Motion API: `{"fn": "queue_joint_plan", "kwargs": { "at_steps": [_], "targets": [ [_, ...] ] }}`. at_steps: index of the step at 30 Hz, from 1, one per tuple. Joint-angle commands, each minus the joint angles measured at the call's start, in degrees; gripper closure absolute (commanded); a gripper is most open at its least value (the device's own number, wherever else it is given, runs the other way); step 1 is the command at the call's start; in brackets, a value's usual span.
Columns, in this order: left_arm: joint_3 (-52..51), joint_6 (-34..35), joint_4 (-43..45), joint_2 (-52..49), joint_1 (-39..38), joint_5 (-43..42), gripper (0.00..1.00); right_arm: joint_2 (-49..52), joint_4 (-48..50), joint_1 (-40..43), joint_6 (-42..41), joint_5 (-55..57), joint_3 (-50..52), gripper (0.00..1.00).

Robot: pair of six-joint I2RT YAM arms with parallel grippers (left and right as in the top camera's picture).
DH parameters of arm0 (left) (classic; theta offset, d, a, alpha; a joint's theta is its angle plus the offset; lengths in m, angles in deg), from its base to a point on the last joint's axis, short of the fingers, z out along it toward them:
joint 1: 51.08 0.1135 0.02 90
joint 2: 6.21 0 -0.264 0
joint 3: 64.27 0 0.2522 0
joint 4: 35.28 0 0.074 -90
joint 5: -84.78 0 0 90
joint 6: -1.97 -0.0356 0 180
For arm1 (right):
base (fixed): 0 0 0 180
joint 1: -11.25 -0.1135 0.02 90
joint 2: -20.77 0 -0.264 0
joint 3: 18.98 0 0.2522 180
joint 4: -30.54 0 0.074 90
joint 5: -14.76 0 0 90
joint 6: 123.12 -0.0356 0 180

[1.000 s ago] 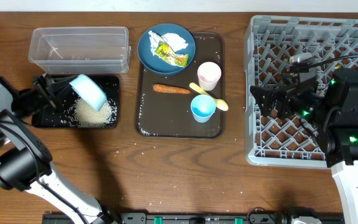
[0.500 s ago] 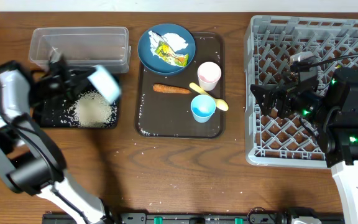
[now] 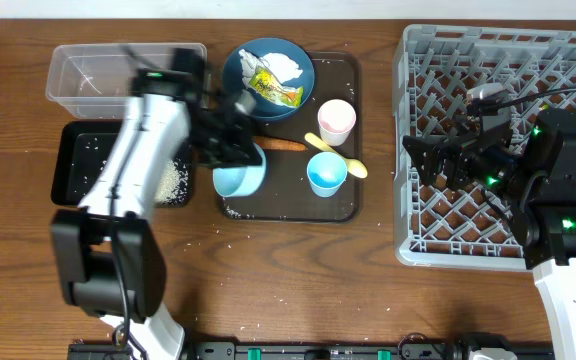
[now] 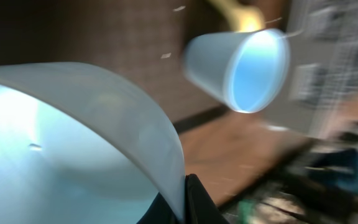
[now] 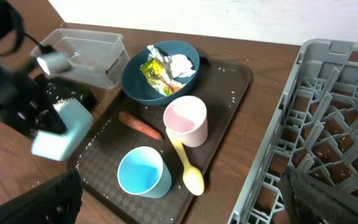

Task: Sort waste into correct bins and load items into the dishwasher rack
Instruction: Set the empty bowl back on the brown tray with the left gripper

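Note:
I will move my left gripper toward the light blue cup and down to release the bowl's rim on the serving tray's empty patch below.
My left gripper (image 3: 226, 140) is shut on the rim of the pale blue bowl (image 3: 239, 180), holding it over the left part of the brown serving tray (image 3: 343, 205). The bowl fills the lower left of the left wrist view (image 4: 73, 143). The black tray (image 3: 88, 170) holds a pile of rice (image 3: 173, 180). The dark blue dish (image 3: 243, 85) holds tissue (image 3: 284, 65) and a wrapper (image 3: 274, 90). The carrot (image 3: 286, 145), pink cup (image 3: 336, 120), light blue cup (image 3: 326, 173) and spoon (image 3: 340, 157) lie on the serving tray. My right gripper (image 3: 423, 160) is open and empty over the rack's (image 3: 508, 60) left edge.
The clear tub (image 3: 128, 75) stands behind the black tray. Loose rice grains are scattered on the table in front of the trays. The right wrist view shows the dish (image 5: 135, 84), both cups, the spoon (image 5: 185, 168) and the rack (image 5: 328, 124).
My left arm has swung right from over the black tray to the serving tray, carrying the bowl. The rice pile stays in the black tray. The right arm has not moved.

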Motion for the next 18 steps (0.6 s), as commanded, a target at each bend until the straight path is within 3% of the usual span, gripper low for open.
{"fn": "queue_joint_plan", "kwargs": {
  "at_steps": [1,6,16,18],
  "targets": [
    [0.26,6.16,0.55,-1.20,-6.67,21.66,0.94,-0.11,-0.33,-0.52,0.07,0.15,-1.33,0.01],
    [-1.25,13.81,4.07,-2.16,-13.84,33.16,0.94,-0.11,-1.29,-0.52,0.09,0.20,-1.33,0.01],
    [-8.44,17.33,12.09,-2.34,-18.01,33.59,0.92,-0.11,-1.51,-0.52,0.09,0.20,-1.33,0.01],
    [-9.68,17.70,13.25,-2.34,-18.01,33.55,0.87,-0.11,-1.68,-0.52,0.09,0.20,-1.33,0.01]
  ]
}}
